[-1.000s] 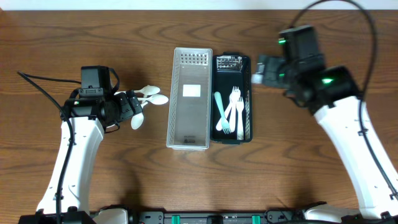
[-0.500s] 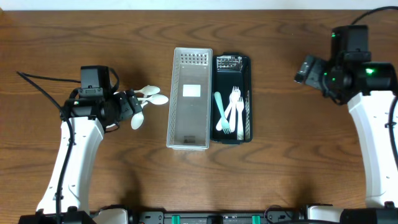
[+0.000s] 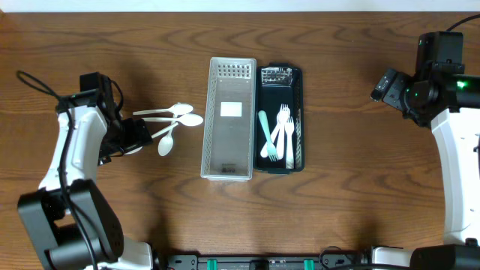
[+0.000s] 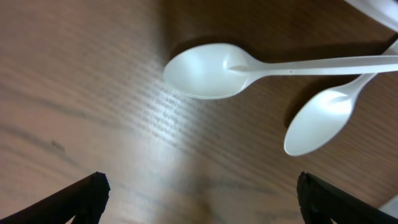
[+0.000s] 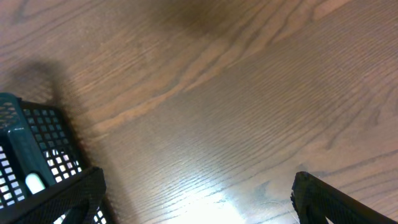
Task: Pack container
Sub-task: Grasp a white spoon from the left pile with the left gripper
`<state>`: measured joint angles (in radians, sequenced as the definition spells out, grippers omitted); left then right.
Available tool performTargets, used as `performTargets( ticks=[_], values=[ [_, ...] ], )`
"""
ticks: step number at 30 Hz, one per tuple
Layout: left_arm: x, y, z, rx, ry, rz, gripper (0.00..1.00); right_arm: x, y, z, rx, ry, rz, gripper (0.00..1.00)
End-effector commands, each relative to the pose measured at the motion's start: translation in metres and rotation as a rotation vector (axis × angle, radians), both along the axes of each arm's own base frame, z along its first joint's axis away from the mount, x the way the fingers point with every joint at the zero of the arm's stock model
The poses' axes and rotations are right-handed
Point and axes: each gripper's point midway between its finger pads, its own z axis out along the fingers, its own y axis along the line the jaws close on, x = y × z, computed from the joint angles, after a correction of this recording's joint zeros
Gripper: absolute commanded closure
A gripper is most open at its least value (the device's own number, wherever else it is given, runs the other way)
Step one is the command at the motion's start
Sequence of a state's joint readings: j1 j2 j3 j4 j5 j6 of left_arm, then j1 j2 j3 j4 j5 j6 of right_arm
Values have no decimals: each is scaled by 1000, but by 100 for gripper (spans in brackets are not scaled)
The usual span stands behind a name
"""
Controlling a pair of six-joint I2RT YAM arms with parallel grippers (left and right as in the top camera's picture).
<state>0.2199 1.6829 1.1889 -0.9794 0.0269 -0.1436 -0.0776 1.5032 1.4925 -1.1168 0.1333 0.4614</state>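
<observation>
My left gripper moves toward the container [image 3: 228, 118] next. It then turns to straddle the nearest spoon's handle and lowers onto it, since the handle runs the way my fingers close.
A grey mesh container [image 3: 228, 118] stands mid-table, empty but for a white label. Beside it on the right a dark green tray [image 3: 295, 161] holds white forks and a light green utensil [image 3: 265, 133]. Several white plastic spoons [image 3: 174, 120] lie on the wood left of the container; two show in the left wrist view [image 4: 214, 70]. My left gripper [image 3: 137, 135] is open and empty, just left of the spoons; its fingertips show in the left wrist view [image 4: 198, 193]. My right gripper [image 3: 385, 84] is open and empty, far right of the tray, over bare wood [image 5: 199, 199].
The dark tray's corner [image 5: 28, 155] shows at the left edge of the right wrist view. The left arm's cable [image 3: 34, 84] loops at the far left. The table is brown wood.
The right arm has swung from beside the tray out to the far right. The left arm has shifted slightly to the left, its gripper still close to the spoons.
</observation>
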Motion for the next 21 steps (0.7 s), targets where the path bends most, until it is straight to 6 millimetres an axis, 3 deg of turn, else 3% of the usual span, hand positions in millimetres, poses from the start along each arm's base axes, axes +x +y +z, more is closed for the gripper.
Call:
performTargets(
  ticks=[1, 3, 7, 10, 13, 14, 21],
  values=[
    [13, -10, -5, -54, -21, -116, 1, 0, -9, -6, -29, 24, -10, 1],
    [21, -25, -7, -130, -55, -156, 1, 1, -9, -7, -29, 27, -10, 1],
    [29, -36, -8, -139, -77, -198, 1, 1, -9, -8, -29, 29, -10, 1],
    [31, -24, -9, -39, -65, -216, 1, 1, -9, -8, -28, 29, -9, 1],
    [37, -10, -11, 44, -68, -317, 21, 0, -9, -8, -28, 34, -9, 1],
    [42, -9, -11, 53, -83, -381, 23, 0, -9, -9, -28, 35, -9, 1],
    [65, -9, -11, 88, -161, -623, 24, -1, -8, -11, -28, 41, -9, 1]
  ],
)
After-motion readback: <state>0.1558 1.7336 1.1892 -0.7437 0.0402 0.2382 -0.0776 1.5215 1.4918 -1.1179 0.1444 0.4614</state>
